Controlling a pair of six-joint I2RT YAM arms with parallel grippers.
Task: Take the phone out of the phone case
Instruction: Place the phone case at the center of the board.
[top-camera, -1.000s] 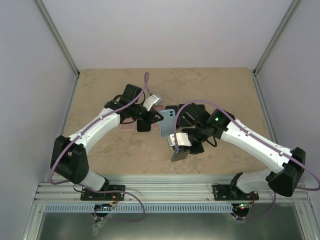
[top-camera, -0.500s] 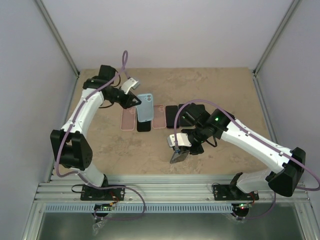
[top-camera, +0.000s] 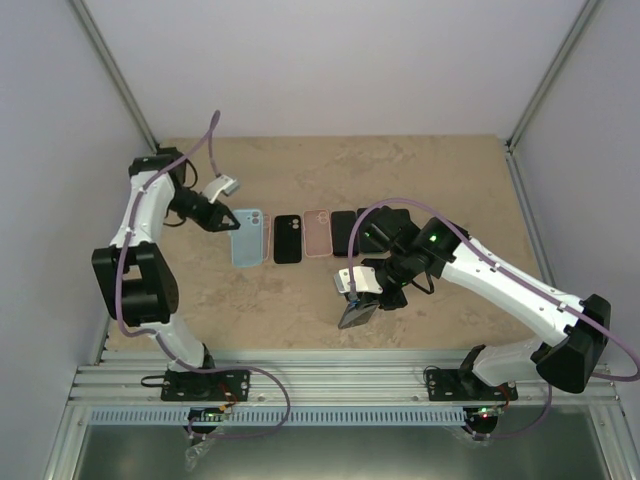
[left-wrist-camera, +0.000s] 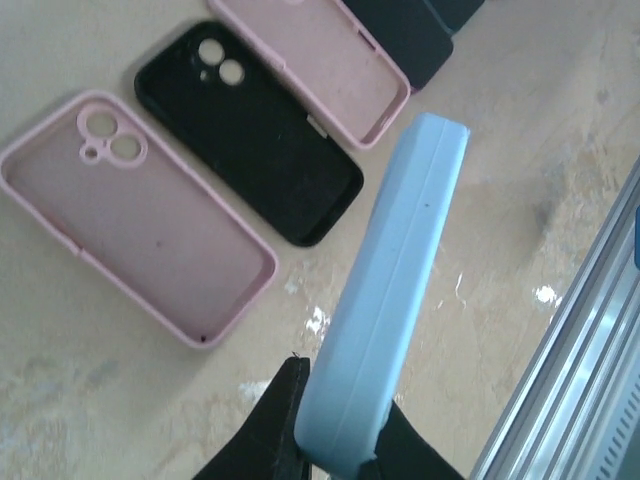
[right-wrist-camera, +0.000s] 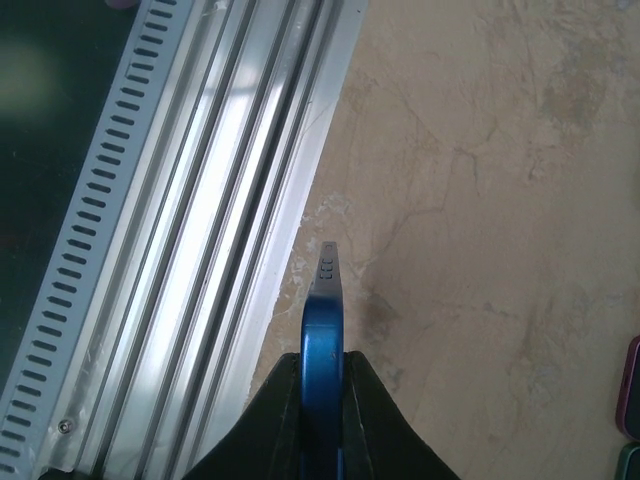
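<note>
My left gripper lowers and shifts to the left in the top view next, onto empty table beside the nearest pink case, because the blue case (top-camera: 248, 238) overlaps it.
My left gripper (top-camera: 228, 222) is shut on the end of a light blue phone case (top-camera: 248, 238) and holds it above the table at the left end of a row of cases. In the left wrist view the blue case (left-wrist-camera: 392, 300) runs edge-on out from between my fingers (left-wrist-camera: 270, 420). My right gripper (top-camera: 362, 298) is shut on a dark blue phone (top-camera: 357, 313), held near the table's front edge, well apart from the blue case. In the right wrist view the phone (right-wrist-camera: 323, 330) shows edge-on between the closed jaws.
Empty cases lie in a row: a pink one (left-wrist-camera: 140, 215), a black one (left-wrist-camera: 250, 145), another pink one (left-wrist-camera: 310, 60) and dark ones (top-camera: 343, 232) further right. The aluminium rail (right-wrist-camera: 200, 230) runs along the near edge, just in front of the phone.
My left arm has swung far to the left, carrying the light blue case away from the right gripper to the row's left end. The right arm has stayed still with the phone.
</note>
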